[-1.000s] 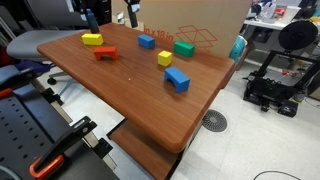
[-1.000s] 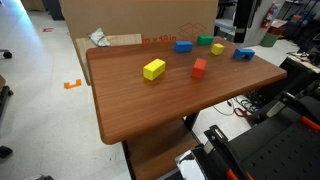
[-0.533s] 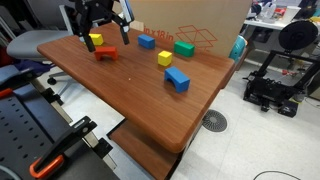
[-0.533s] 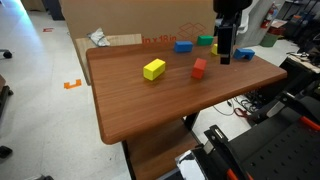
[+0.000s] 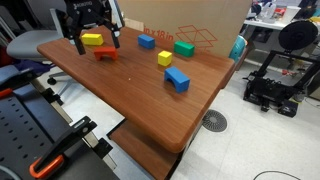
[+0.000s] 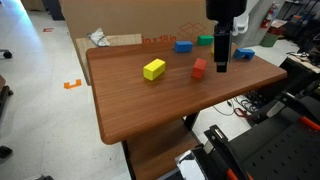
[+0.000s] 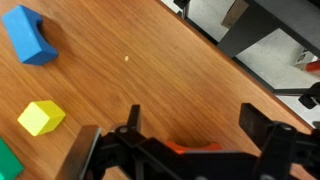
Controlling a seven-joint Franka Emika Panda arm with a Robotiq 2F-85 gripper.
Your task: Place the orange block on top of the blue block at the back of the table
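The orange block [image 5: 106, 53] [image 7: 194, 148] is just beyond the robot's fingers, so the gripper needs to move outward and down onto the block next, with its open fingers on both sides of it.
The orange block [image 5: 105, 53] lies on the table [image 5: 130, 95] near a yellow block [image 5: 92, 39]; it also shows in the other exterior view [image 6: 199, 68]. My gripper [image 5: 98, 46] is open, low over the table just by the orange block [image 7: 190, 147], which lies between my fingers in the wrist view, partly hidden by the gripper [image 7: 198, 125] body. I cannot tell whether it touches. The small blue block [image 5: 146, 41] sits at the back near the cardboard box, also in the other exterior view [image 6: 183, 45], well apart from the gripper [image 6: 220, 62].
A green block [image 5: 184, 47], a second yellow block [image 5: 165, 58] and a larger bright-blue block [image 5: 177, 79] lie further along the table. The wrist view shows the bright-blue [image 7: 30, 35], yellow [image 7: 40, 117] and green [image 7: 5, 165] blocks. A cardboard box [image 5: 195, 25] stands behind the table.
The gripper came into view from above and came down to the orange block, shifting a little sideways over the last second. The blocks have not moved.
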